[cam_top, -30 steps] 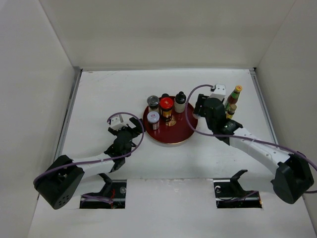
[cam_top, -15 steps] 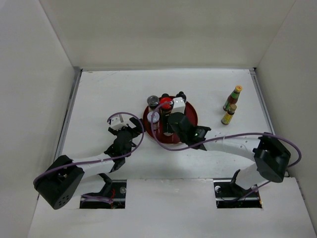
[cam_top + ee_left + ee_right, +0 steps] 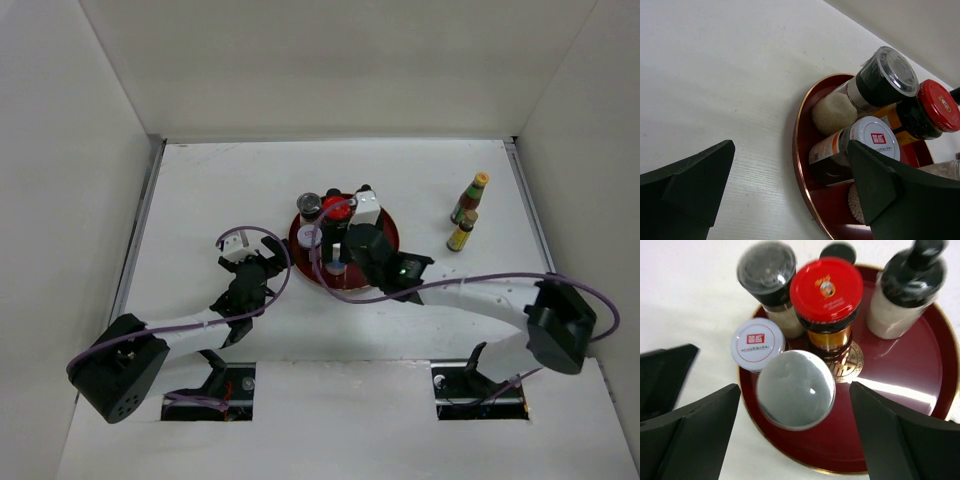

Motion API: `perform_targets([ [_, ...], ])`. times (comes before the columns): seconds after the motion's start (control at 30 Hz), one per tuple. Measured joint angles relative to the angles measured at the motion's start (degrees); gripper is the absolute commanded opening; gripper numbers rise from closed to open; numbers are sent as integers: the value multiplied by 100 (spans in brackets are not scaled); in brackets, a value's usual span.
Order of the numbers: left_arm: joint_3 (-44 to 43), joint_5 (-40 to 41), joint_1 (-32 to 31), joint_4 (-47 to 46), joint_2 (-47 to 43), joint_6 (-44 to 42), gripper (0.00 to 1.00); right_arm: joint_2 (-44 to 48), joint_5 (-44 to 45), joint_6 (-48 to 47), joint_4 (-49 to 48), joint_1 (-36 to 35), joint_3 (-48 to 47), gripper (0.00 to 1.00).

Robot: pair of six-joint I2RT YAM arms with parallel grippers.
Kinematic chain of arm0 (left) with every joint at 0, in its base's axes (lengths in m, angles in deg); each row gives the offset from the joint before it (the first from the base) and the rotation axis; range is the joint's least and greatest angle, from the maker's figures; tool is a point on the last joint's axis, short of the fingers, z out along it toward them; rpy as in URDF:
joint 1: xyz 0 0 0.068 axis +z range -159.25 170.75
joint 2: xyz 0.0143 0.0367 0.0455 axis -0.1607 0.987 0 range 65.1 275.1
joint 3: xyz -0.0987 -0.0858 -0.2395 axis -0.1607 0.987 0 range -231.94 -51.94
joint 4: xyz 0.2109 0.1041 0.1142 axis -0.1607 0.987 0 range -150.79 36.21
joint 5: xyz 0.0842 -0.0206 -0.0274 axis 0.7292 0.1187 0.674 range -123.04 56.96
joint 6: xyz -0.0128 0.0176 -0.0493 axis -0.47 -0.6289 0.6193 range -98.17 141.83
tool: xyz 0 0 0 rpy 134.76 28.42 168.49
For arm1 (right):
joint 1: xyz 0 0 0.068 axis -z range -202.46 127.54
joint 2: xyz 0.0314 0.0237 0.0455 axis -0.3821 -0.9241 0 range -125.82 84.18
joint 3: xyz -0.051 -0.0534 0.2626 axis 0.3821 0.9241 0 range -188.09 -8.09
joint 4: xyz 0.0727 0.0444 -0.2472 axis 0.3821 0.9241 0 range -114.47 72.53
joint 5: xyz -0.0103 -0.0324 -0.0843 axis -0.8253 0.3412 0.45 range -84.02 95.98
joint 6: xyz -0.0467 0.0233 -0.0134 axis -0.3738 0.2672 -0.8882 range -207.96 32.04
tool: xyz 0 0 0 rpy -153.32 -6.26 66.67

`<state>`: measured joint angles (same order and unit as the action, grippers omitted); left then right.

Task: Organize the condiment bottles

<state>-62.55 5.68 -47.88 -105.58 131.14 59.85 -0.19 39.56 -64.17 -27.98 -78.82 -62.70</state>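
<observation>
The tan cap (image 3: pixel 470 215) lies below my right gripper and to its right in the top view, so the gripper will next move past the tray's rim and down around it.
A round red tray (image 3: pixel 385 262) holds a dark-lidded shaker (image 3: pixel 310 206), a white-lidded jar (image 3: pixel 310 236), a red-capped jar (image 3: pixel 333 208) and a black-capped bottle (image 3: pixel 366 190). My right gripper (image 3: pixel 340 262) hangs over the tray's front, open. Its fingers stand apart on either side of a grey-lidded jar (image 3: pixel 795 389) that stands on the tray (image 3: pixel 900 390). A yellow-capped green bottle (image 3: pixel 470 197) and a small yellowish bottle (image 3: pixel 461 232) stand on the table at the right. My left gripper (image 3: pixel 258 268) is open and empty, left of the tray.
The left wrist view shows the tray rim (image 3: pixel 802 150) close ahead, with the shaker (image 3: pixel 885 75) and the white-lidded jar (image 3: pixel 875 137) leaning into view. White walls enclose the table on three sides.
My right arm has swung left from the two bottles at the right to over the tray. A grey-lidded jar now shows at the tray's front. The left arm has not moved.
</observation>
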Motion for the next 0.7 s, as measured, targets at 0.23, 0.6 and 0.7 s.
perform_targets([
  [0.23, 0, 0, -2, 0, 0, 11, 100, 2052, 205, 94, -20, 1340, 584, 91],
  [0.6, 0, -20, -46, 0, -4, 39, 100, 2315, 911, 264, 647, 4258, 1036, 92],
  [0.7, 0, -31, -46, 0, -4, 52, 100, 1991, 780, 254, 756, 4417, 1060, 89],
])
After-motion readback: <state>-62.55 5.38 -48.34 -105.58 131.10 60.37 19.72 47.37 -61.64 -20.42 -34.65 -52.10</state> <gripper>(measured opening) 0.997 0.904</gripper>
